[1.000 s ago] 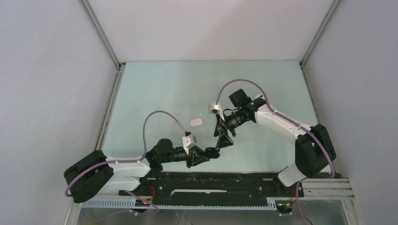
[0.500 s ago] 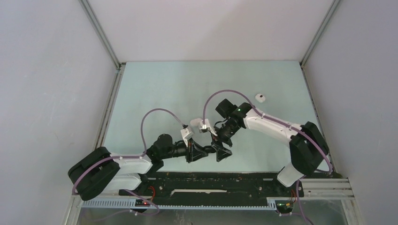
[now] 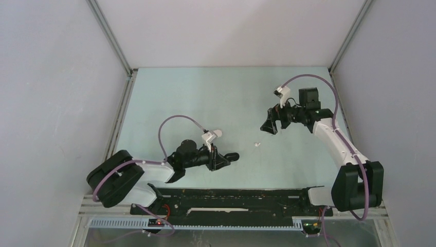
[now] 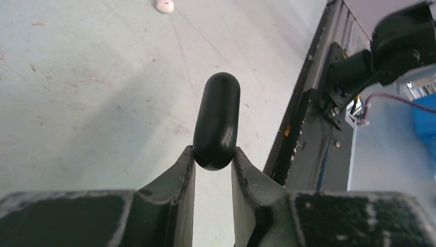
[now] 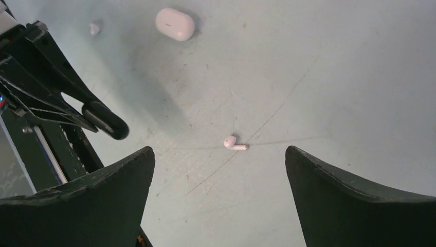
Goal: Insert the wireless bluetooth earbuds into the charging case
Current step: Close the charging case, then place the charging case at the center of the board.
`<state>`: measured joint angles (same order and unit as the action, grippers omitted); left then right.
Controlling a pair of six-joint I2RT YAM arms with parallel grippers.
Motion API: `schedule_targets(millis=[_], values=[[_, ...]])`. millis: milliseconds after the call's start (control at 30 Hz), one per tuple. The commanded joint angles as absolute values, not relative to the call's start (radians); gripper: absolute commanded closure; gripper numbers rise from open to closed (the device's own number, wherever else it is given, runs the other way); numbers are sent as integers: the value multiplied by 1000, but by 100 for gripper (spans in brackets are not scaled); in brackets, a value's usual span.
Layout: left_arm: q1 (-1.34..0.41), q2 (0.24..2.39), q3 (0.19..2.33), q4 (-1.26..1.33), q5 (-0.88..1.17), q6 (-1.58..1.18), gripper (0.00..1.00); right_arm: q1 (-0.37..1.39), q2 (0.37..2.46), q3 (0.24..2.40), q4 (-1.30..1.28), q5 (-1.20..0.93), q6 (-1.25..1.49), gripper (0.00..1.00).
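Observation:
My left gripper lowers the black case outward next onto the empty table between the white case [image 3: 216, 133] and the earbud, then releases it.
My left gripper [image 3: 224, 157] is shut on the near end of a black pill-shaped charging case [image 4: 217, 121], closed, held low over the table; the case also shows in the top view [image 3: 233, 156]. A white earbud with a short stem [image 3: 257, 144] lies on the table between the arms, and shows in the right wrist view [image 5: 235, 143]. A closed white charging case [image 3: 216, 133] lies behind the left wrist. My right gripper [image 3: 268, 127] is wide open and empty, hovering above and right of the earbud [image 5: 218, 154].
A small white piece [image 5: 94, 28] lies near the white case [image 5: 175, 23]. Another small white object [image 4: 165, 5] lies ahead of the left gripper. The black rail [image 3: 231, 198] runs along the table's near edge, grey walls on three sides.
My right gripper has pulled away from the left gripper, up and back to the right, and is now open. The white earbud now lies on the table. The left gripper keeps the black case.

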<state>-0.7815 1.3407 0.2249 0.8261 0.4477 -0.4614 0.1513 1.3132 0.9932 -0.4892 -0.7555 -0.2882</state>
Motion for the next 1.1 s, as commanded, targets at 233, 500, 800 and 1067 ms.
schedule_targets(millis=[233, 500, 800, 1067], values=[[-662, 1656, 576, 743, 490, -817, 83, 103, 1311, 1002, -392, -617, -180, 0], [-555, 1942, 733, 786, 582, -1115, 82, 74, 1269, 1002, -376, -538, -161, 0], [-552, 1964, 744, 682, 572, -1065, 72, 71, 1290, 1003, -384, -565, -186, 0], [-552, 1838, 758, 383, 484, -904, 0, 84, 1294, 1003, -396, -580, -210, 0]])
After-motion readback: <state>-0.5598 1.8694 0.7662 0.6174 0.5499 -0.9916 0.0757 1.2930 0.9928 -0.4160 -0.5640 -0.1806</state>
